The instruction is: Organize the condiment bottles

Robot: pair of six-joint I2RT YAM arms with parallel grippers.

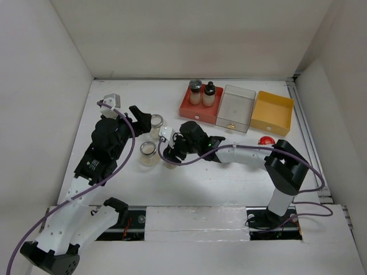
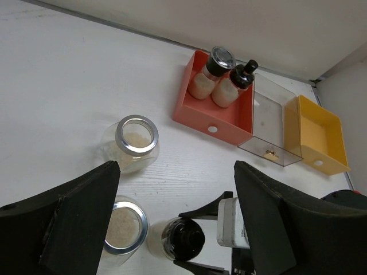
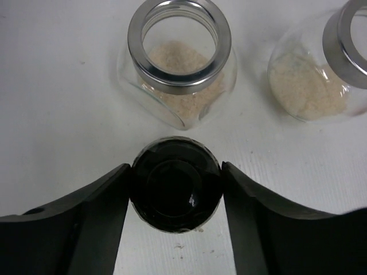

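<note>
My right gripper will move the shaker up and outward, then lower it into the red tray's empty front (image 1: 204, 112), because that spot is outward and to the gripper's right in the top view.
A black-capped shaker (image 3: 176, 192) stands on the white table with my right gripper (image 3: 176, 182) shut on its cap, one finger pressing each side. Two squat glass jars (image 3: 179, 63) (image 3: 321, 69) with metal rims and pale powder stand just beyond it. In the top view that shaker (image 1: 170, 158) is beside the nearer jar (image 1: 148, 153); the other jar (image 1: 156, 122) is by my left gripper (image 1: 143, 120), which hangs open and empty above them. A grey-lidded shaker (image 1: 195, 90) and another black-capped shaker (image 1: 209, 94) stand in the red tray (image 1: 192, 110). A red-capped bottle (image 1: 265, 141) peeks from behind my right arm.
A clear tray (image 1: 238, 107) and a yellow tray (image 1: 273, 113) sit in a row right of the red tray at the back. White walls enclose the table on three sides. My right arm stretches across the table's middle.
</note>
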